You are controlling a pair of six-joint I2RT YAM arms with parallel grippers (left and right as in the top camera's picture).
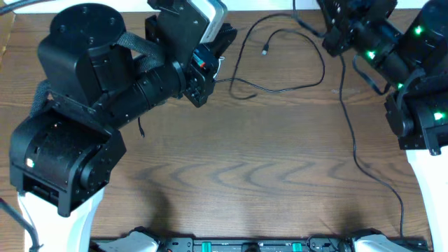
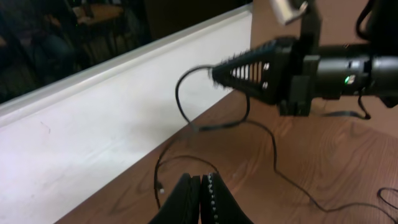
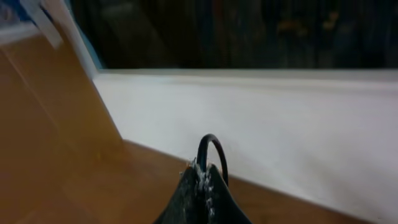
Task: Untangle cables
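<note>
My right gripper swings below and to its right in the overhead view next, lowers and releases the cable, since the tabletop there is clear of the loop.
A thin black cable (image 1: 308, 80) lies in a loop on the wooden table, its small plug (image 1: 265, 50) at the top middle. A second black cable (image 1: 350, 133) runs from the right gripper (image 1: 327, 43) down to the front right. My right gripper (image 3: 202, 171) is shut on a loop of black cable (image 3: 214, 146); the left wrist view shows the same gripper (image 2: 216, 71) holding the cable (image 2: 179, 99) above the table. My left gripper (image 2: 202, 182) is shut, with a thin cable and plug (image 2: 160, 186) just beyond its tips; it is at the top middle overhead (image 1: 222, 38). A short bit of thin white cable is in view at my left gripper.
A white wall (image 2: 93, 124) runs along the table's far edge. The left arm's bulky body (image 1: 77, 105) covers the table's left side. The right arm (image 1: 413, 84) fills the top right corner. A fixture (image 1: 245, 245) sits along the front edge.
</note>
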